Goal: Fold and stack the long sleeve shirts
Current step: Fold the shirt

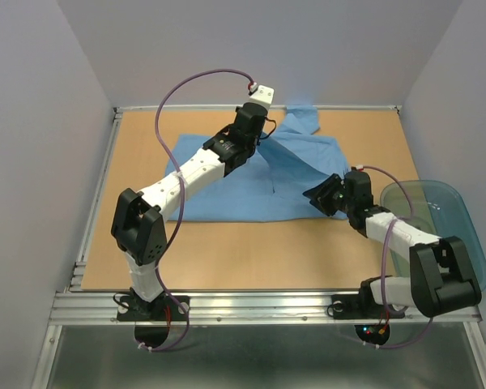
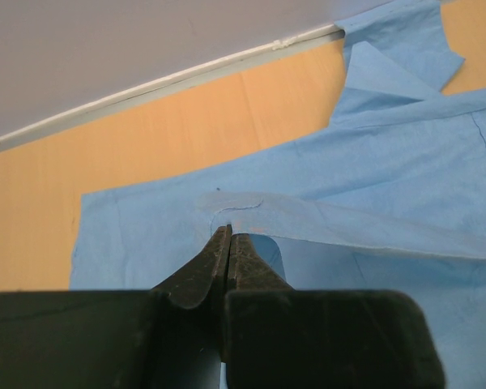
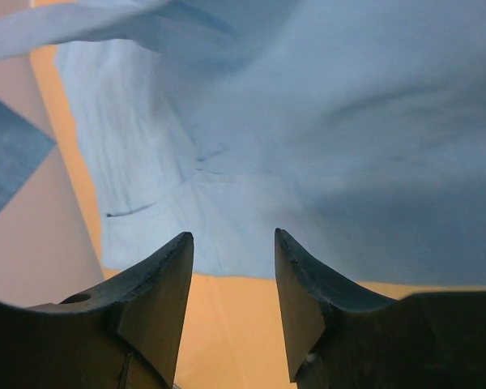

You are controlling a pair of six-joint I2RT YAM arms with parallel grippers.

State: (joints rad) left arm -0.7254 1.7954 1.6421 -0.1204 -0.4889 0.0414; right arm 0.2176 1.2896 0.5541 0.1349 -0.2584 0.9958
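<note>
Next, my left gripper draws the sleeve back and down and releases it at the shirt's near edge (image 1: pixel 269 212), where cloth lies flat.
One long sleeve shirt (image 1: pixel 227 190), light blue, lies spread across the middle of the table. My left gripper (image 1: pixel 265 139) reaches over its far part. In the left wrist view this gripper (image 2: pixel 229 235) is shut on a raised strip of the shirt's cloth (image 2: pixel 348 223), which stretches away to the right above the flat shirt (image 2: pixel 405 154). My right gripper (image 1: pixel 314 194) sits low at the shirt's near right edge. In the right wrist view its jaws (image 3: pixel 232 235) stand open with nothing between them, and the shirt's hem (image 3: pixel 308 138) lies just ahead of the fingertips.
A translucent teal tub (image 1: pixel 437 188) stands at the right edge beside the right arm. Bare wooden table (image 1: pixel 227 251) runs along the front. Grey walls close in the back and sides, with a metal rail (image 1: pixel 227 304) at the near edge.
</note>
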